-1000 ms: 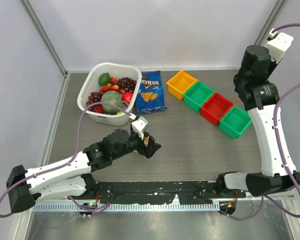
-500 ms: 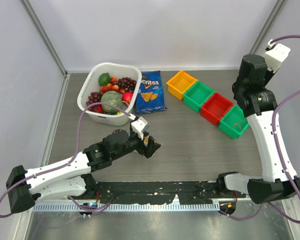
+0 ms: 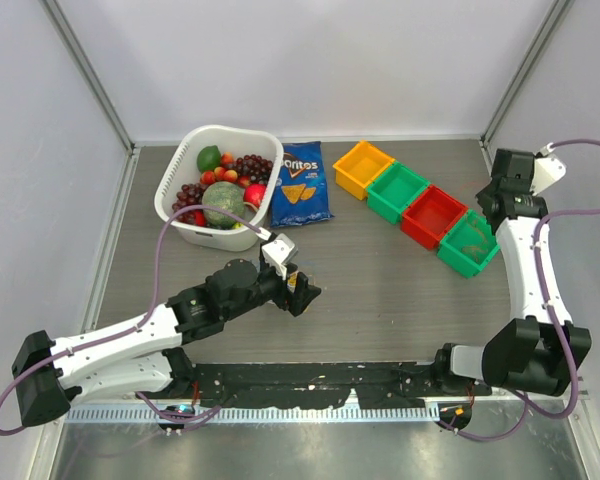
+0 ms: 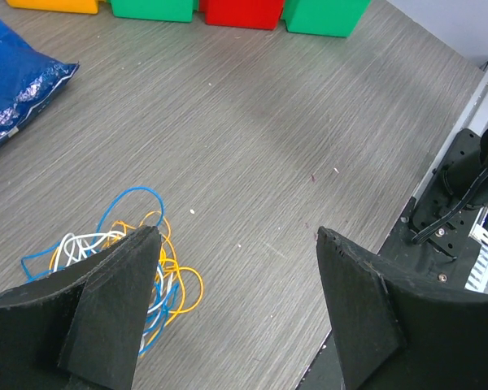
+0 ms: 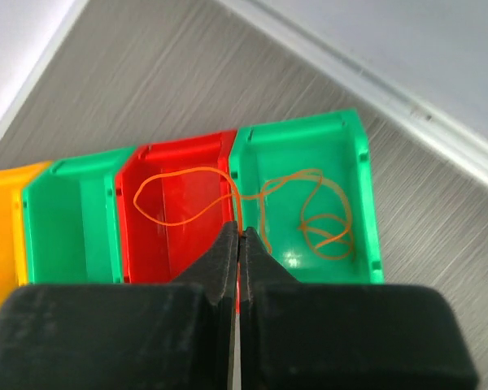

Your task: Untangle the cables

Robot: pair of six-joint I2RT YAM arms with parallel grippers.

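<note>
I should next lower my right gripper into the end green bin (image 5: 364, 175): the orange cable coils there but still loops over the red one.
The cables (image 4: 169, 272) lie on the table as a small tangle of blue, white and orange strings, partly hidden behind my left finger (image 4: 106, 313). My left gripper (image 4: 236, 237) hovers well above the table just right of the tangle, open, with part of the tangle showing between its fingers. In the top view it (image 3: 302, 293) sits at mid-table. My right gripper (image 5: 238, 231) is shut on one orange cable (image 5: 321, 219). That cable loops over the red bin (image 5: 175, 248) and coils inside the end green bin (image 5: 364, 175).
A row of yellow (image 3: 363, 168), green (image 3: 397, 192), red (image 3: 433, 216) and green (image 3: 469, 250) bins runs along the back right. A white basket of fruit (image 3: 176, 182) and a blue Doritos bag (image 3: 301, 184) are at the back left.
My right arm has come down from high up to just over the end green bin, and the orange cable now rests inside it. My left arm has stayed still.
</note>
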